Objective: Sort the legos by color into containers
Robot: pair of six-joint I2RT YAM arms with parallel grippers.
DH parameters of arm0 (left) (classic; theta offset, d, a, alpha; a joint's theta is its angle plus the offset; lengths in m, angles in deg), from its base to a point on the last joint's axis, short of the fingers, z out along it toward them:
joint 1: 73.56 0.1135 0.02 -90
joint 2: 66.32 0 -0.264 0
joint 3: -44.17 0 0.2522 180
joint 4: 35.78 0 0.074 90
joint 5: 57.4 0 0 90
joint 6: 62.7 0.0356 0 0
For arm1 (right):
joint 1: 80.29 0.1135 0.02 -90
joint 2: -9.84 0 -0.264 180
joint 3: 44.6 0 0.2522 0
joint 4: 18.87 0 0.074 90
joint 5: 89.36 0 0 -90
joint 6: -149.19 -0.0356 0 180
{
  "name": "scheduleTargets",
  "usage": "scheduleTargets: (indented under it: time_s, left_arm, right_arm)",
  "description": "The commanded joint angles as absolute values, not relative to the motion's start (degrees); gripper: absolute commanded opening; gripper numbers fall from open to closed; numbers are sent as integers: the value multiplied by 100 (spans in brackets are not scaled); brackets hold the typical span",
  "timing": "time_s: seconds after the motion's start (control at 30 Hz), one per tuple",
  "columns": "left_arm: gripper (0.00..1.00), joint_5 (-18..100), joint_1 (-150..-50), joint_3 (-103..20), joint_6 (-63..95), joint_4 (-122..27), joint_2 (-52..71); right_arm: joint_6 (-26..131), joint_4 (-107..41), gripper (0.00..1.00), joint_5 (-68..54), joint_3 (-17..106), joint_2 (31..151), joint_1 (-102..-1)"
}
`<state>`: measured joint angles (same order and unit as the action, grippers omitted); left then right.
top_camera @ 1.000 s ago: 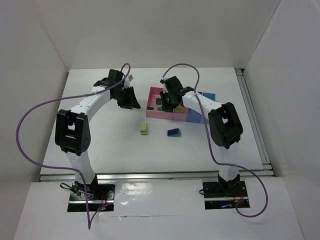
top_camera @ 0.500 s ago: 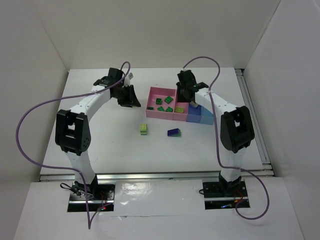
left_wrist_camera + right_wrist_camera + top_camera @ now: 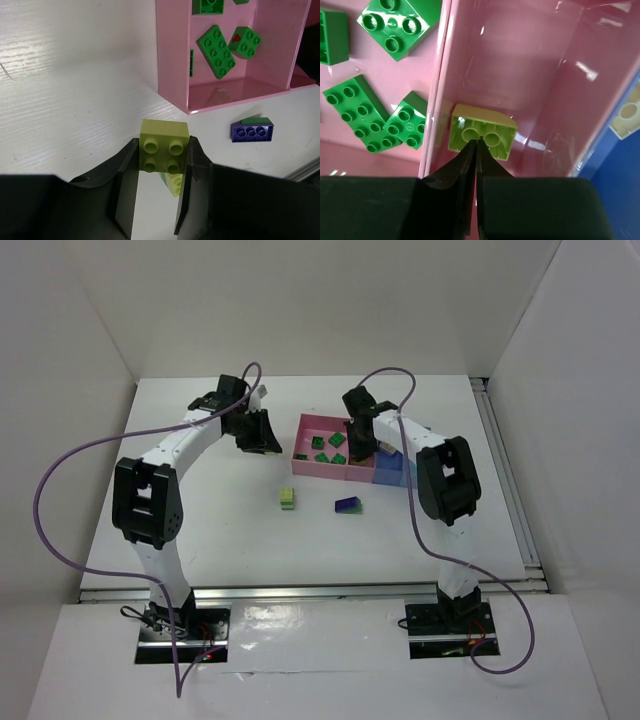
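Observation:
A lime lego is already in the second pink bin [image 3: 362, 458]. My left gripper needs to move across the first bin to get there.
My left gripper [image 3: 257, 437] is shut on a lime-yellow lego [image 3: 165, 134], held above the table left of the pink bins. Below it a lime lego [image 3: 287, 498] and a blue-and-green lego [image 3: 348, 504] lie on the table; the blue one also shows in the left wrist view [image 3: 252, 132]. My right gripper [image 3: 476, 144] is shut and empty over the second pink bin [image 3: 530, 60], just above an upside-down lime lego [image 3: 482, 134]. The first pink bin [image 3: 310, 423] holds several green legos [image 3: 338, 440].
The dark blue bin [image 3: 387, 472] joins the pink ones on the right; a cream lego [image 3: 626, 120] lies in it. White walls enclose the table on three sides. A metal rail runs along the near edge.
My right gripper swung from the first pink bin to the right, then came back a little to the second pink bin. My left gripper has barely moved.

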<state>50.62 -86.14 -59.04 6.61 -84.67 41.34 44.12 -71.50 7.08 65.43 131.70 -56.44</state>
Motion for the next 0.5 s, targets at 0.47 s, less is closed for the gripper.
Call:
scheduleTargets:
  time_s: [0.47]
  left_arm:
    - [0, 5061, -8631, -6197, 867, -8513, 4258]
  right_arm:
    - [4179, -6858, 10, 1593, 7892, 13903, -5788]
